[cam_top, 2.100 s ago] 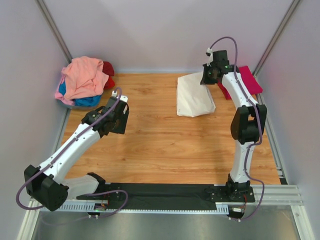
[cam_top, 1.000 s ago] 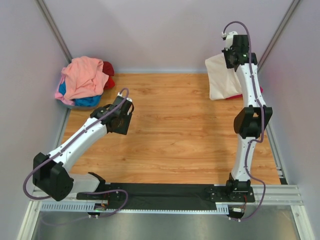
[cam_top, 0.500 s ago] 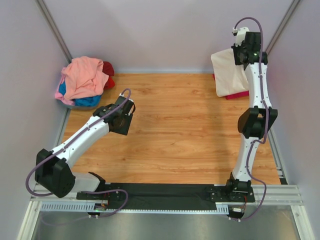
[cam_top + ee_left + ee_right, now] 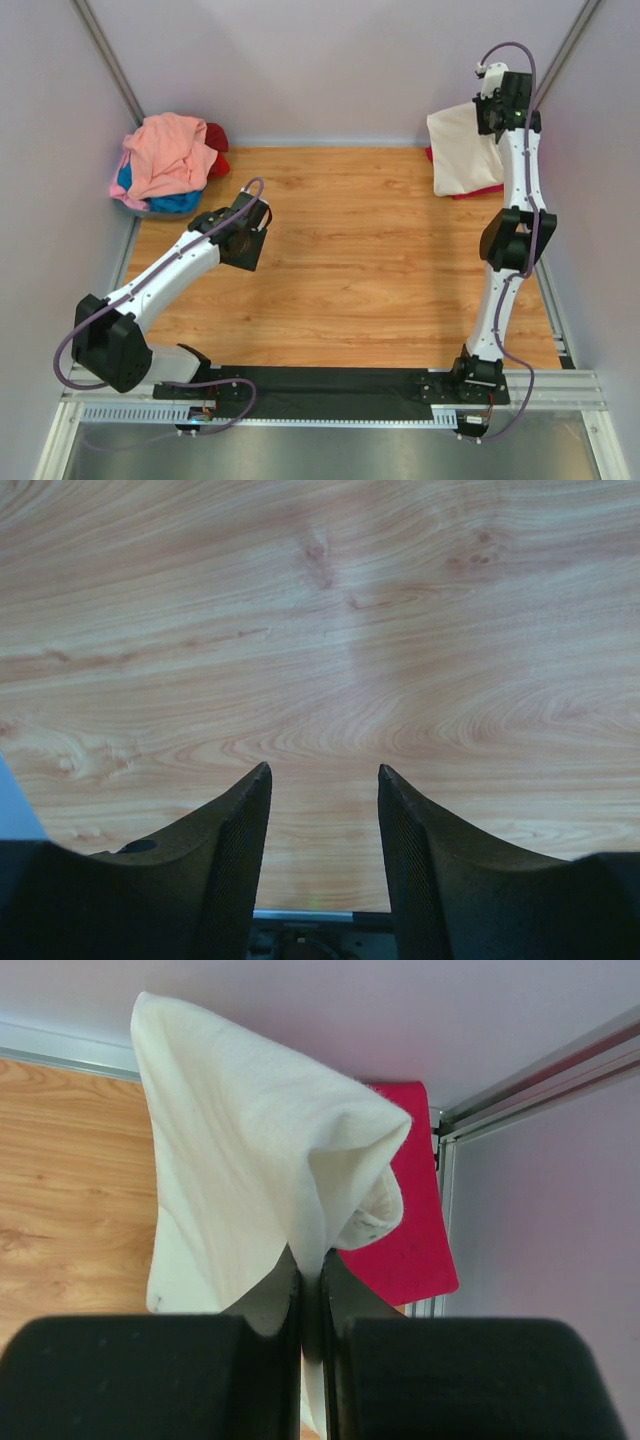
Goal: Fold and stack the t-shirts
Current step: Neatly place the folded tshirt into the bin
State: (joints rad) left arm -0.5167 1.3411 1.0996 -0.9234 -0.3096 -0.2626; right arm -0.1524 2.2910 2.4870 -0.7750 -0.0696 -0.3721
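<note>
The robot should next lower the cream-white t-shirt in its right gripper toward the metal frame post, over the magenta t-shirt [image 4: 480, 190] [image 4: 412, 1222].
My right gripper [image 4: 310, 1270] is shut on the folded cream-white t-shirt [image 4: 240, 1180], which hangs from it, lifted high at the far right corner [image 4: 462, 150]. Under it lies the folded magenta t-shirt [image 4: 410, 1230], of which only a strip [image 4: 480, 190] shows from above. A heap at the far left holds the salmon-pink t-shirt [image 4: 165, 150] on top, with the blue t-shirt [image 4: 170, 202] and the red t-shirt [image 4: 217, 150] peeking out. My left gripper [image 4: 324, 780] is open over bare wood, seen from above at the left middle [image 4: 245, 240], holding nothing.
The wooden table [image 4: 350, 260] is walled by pale panels. A metal frame post [image 4: 540, 1080] stands right beside the magenta t-shirt. A black base rail [image 4: 330, 385] runs along the near edge.
My right arm has lifted the cream-white t-shirt off the table and carried it right and back, over the magenta t-shirt. The left arm has shifted slightly towards the centre.
</note>
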